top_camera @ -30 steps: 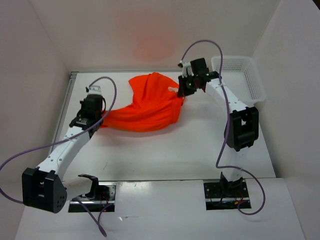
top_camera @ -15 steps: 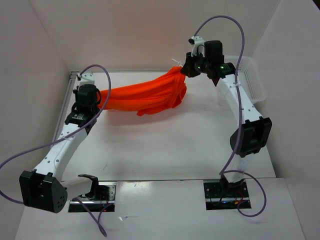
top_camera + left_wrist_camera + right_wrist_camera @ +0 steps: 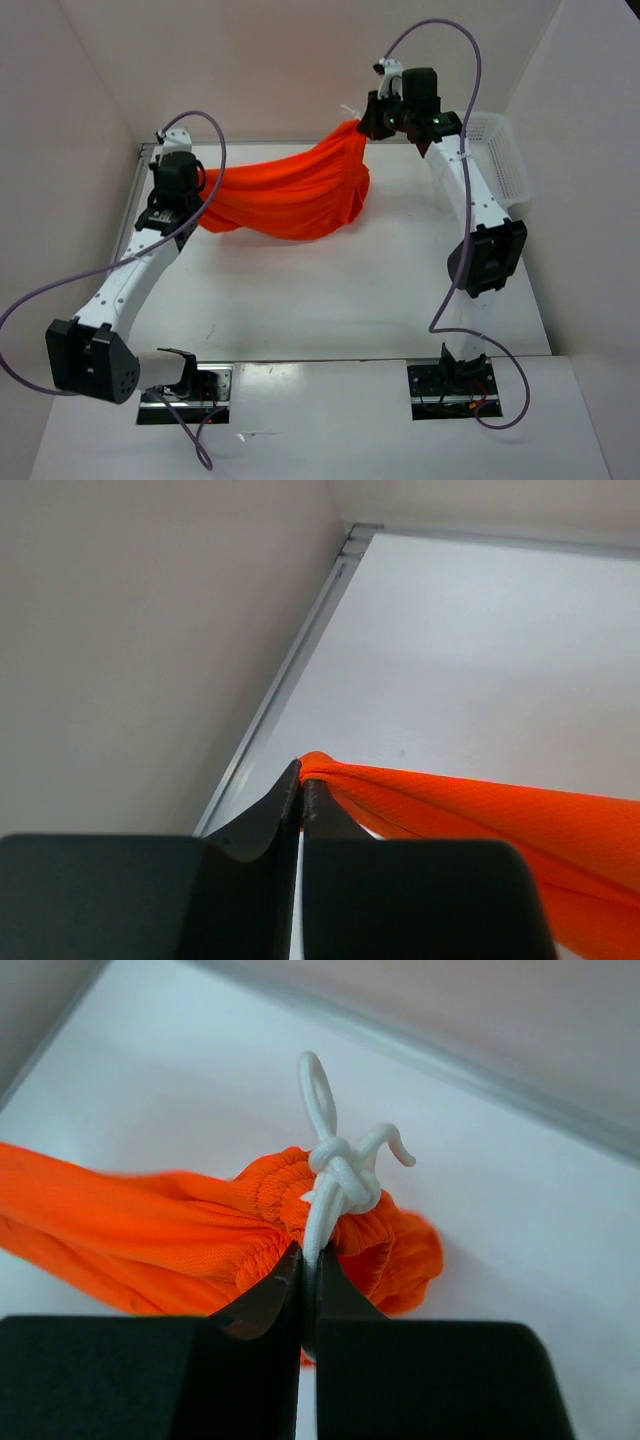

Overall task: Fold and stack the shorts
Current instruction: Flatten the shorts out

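Note:
I should move my right gripper back and down onto the table next, and lower the gathered waistband there.
The orange shorts [image 3: 290, 190] hang stretched in the air between my two grippers at the back of the table, sagging in the middle. My left gripper [image 3: 196, 183] is shut on a corner of the shorts [image 3: 420, 795] near the back left corner; its tips show in the left wrist view [image 3: 301, 775]. My right gripper [image 3: 364, 125] is shut on the gathered waistband [image 3: 290, 1195] at the knotted white drawstring [image 3: 340, 1175], held higher at the back right; its tips show in the right wrist view [image 3: 303, 1255].
A white mesh basket [image 3: 495, 160] stands at the back right, behind the right arm. A metal rail [image 3: 135, 200] runs along the table's left edge, close to the left gripper. White walls enclose the table on three sides.
Both grippers lifted the shorts off the table and pulled them apart into a hanging band. In the last half second both grippers moved further toward the back, holding the fabric above the table.

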You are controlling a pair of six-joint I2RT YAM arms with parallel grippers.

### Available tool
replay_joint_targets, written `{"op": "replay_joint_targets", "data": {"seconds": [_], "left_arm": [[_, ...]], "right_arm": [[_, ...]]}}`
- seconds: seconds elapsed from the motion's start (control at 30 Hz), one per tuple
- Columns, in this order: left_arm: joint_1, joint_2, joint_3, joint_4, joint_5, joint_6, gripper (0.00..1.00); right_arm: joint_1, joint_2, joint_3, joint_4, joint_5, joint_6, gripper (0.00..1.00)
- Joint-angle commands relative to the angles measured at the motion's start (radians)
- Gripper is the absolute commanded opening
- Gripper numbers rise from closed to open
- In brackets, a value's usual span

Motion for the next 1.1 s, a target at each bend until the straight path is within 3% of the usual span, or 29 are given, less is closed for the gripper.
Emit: {"op": "replay_joint_targets", "data": {"seconds": [0.0, 0.03, 0.13, 0.27, 0.53, 0.63, 0.83, 0.93, 1.0, 1.03, 1.07], "left_arm": [[0.0, 0.073, 0.19, 0.101, -0.012, 0.002, 0.0], [0.0, 0.084, 0.278, 0.072, -0.012, 0.002, 0.0], [0.0, 0.054, 0.301, 0.034, 0.008, 0.002, 0.0], [-0.038, -0.058, 0.147, -0.048, 0.028, 0.002, 0.0], [-0.164, -0.301, -0.267, -0.473, 0.05, 0.002, 0.0], [-0.187, -0.361, -0.363, -0.591, 0.112, 0.002, 0.0], [-0.187, -0.43, -0.416, -0.72, 0.26, 0.002, 0.03], [-0.187, -0.47, -0.407, -0.77, 0.346, 0.002, 0.22], [-0.187, -0.488, -0.375, -0.838, 0.43, 0.002, 0.46], [-0.187, -0.502, -0.36, -0.864, 0.458, 0.002, 0.66], [-0.187, -0.511, -0.345, -0.905, 0.485, 0.002, 0.72]], "right_arm": [[-0.001, 0.047, 0.281, 0.094, 0.057, 0.033, 0.0], [-0.001, 0.047, 0.299, 0.085, 0.057, 0.033, 0.0], [-0.001, -0.034, 0.22, 0.072, 0.066, -0.011, 0.0], [-0.01, -0.188, -0.088, 0.036, 0.012, -0.118, 0.0], [0.001, -0.427, -0.71, -0.142, -0.05, -0.393, 0.0], [0.1, -0.461, -0.834, -0.199, 0.022, -0.497, 0.0], [0.205, -0.438, -0.882, -0.221, 0.089, -0.582, 0.0], [0.235, -0.411, -0.863, -0.23, 0.112, -0.602, 0.0], [0.246, -0.398, -0.816, -0.23, 0.073, -0.593, 0.0], [0.246, -0.388, -0.801, -0.23, 0.057, -0.578, 0.0], [0.246, -0.387, -0.791, -0.241, 0.057, -0.577, 0.0]]}}
